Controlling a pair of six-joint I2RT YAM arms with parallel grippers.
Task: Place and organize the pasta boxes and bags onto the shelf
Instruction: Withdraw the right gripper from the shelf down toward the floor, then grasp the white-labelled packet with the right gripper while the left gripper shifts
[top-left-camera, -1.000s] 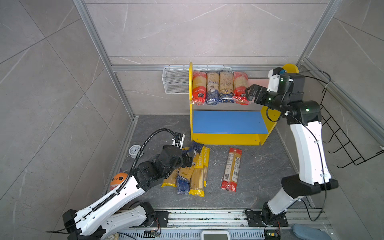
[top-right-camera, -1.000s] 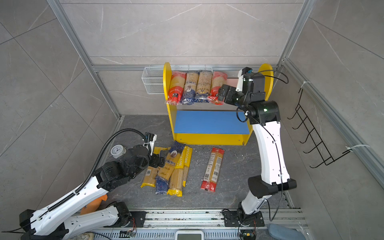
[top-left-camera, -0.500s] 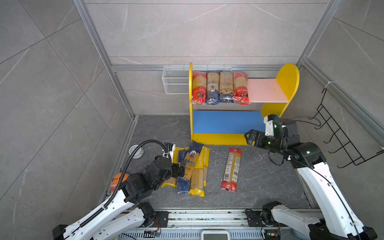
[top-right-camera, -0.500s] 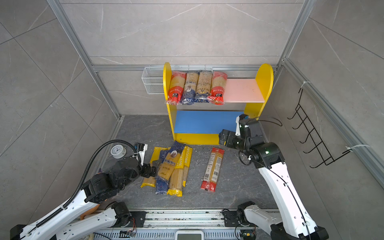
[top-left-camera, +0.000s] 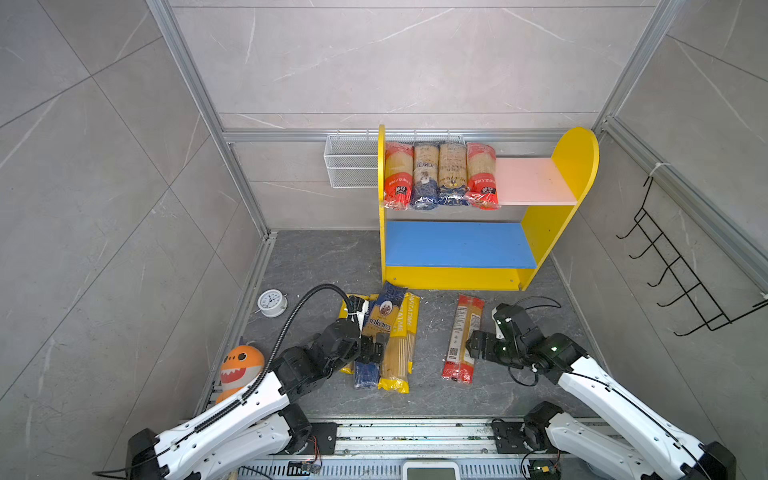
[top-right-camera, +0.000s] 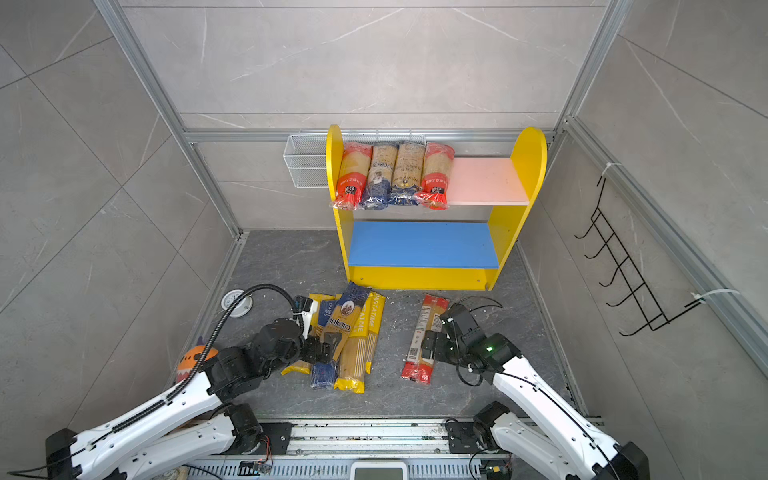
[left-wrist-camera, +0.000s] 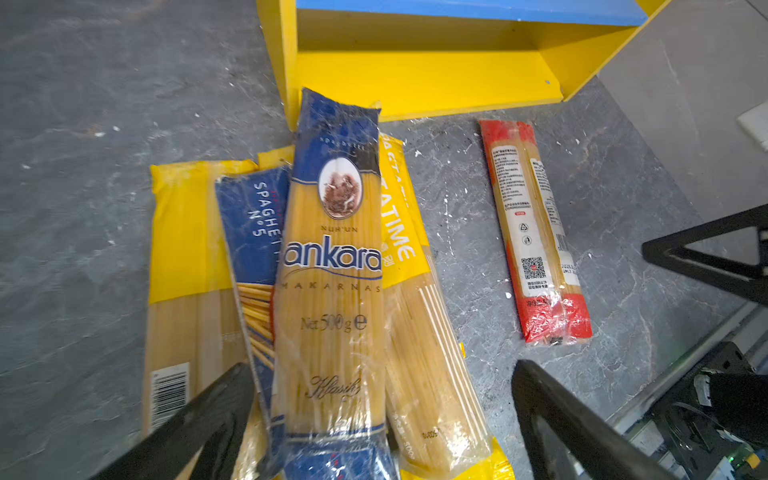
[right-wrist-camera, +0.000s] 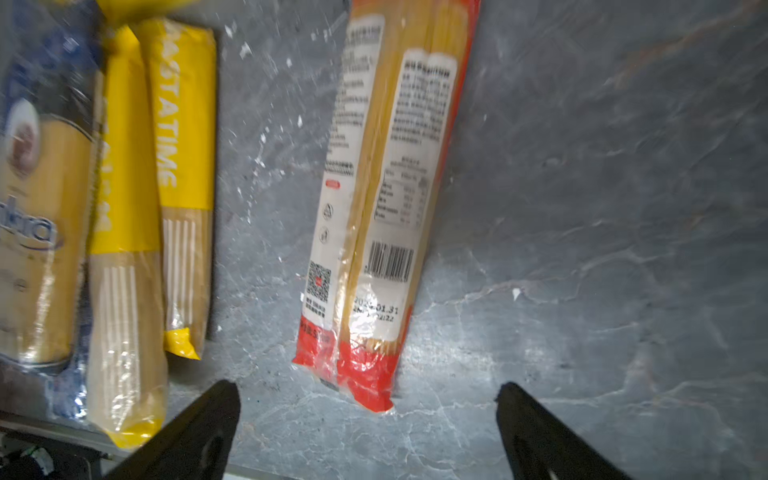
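Note:
The red-ended pack's barcode part (top-left-camera: 457, 353) (right-wrist-camera: 357, 292) is below my right gripper, and the gripper's open fingers are wider apart than the pack, so my right gripper should lower next with its fingers on both sides of that part.
The shelf (top-left-camera: 453, 282) (top-right-camera: 415, 278) stands at the back, with several pasta bags (top-left-camera: 440, 174) (top-right-camera: 392, 174) in a row on the left of its pink upper board. Its blue lower board (top-left-camera: 457, 245) is bare. On the floor lies a pile of bags topped by a blue Ankara pack (top-left-camera: 384, 316) (left-wrist-camera: 332, 291). My left gripper (top-left-camera: 376, 347) (left-wrist-camera: 382, 368) is open, its fingers either side of that pack's near end. A red-ended pack (top-left-camera: 463, 328) (right-wrist-camera: 386, 187) lies apart to the right. My right gripper (top-left-camera: 471, 347) (right-wrist-camera: 365, 387) hangs open at its near end, holding nothing.
A white wire basket (top-left-camera: 349, 162) hangs left of the shelf. A black hook rack (top-left-camera: 681, 274) is on the right wall. An alarm clock (top-left-camera: 272, 302) and an orange shark toy (top-left-camera: 241, 365) sit at the floor's left edge.
The right arm came down from the shelf's upper board to the floor by the red-ended pack. The left gripper sank lower over the pile.

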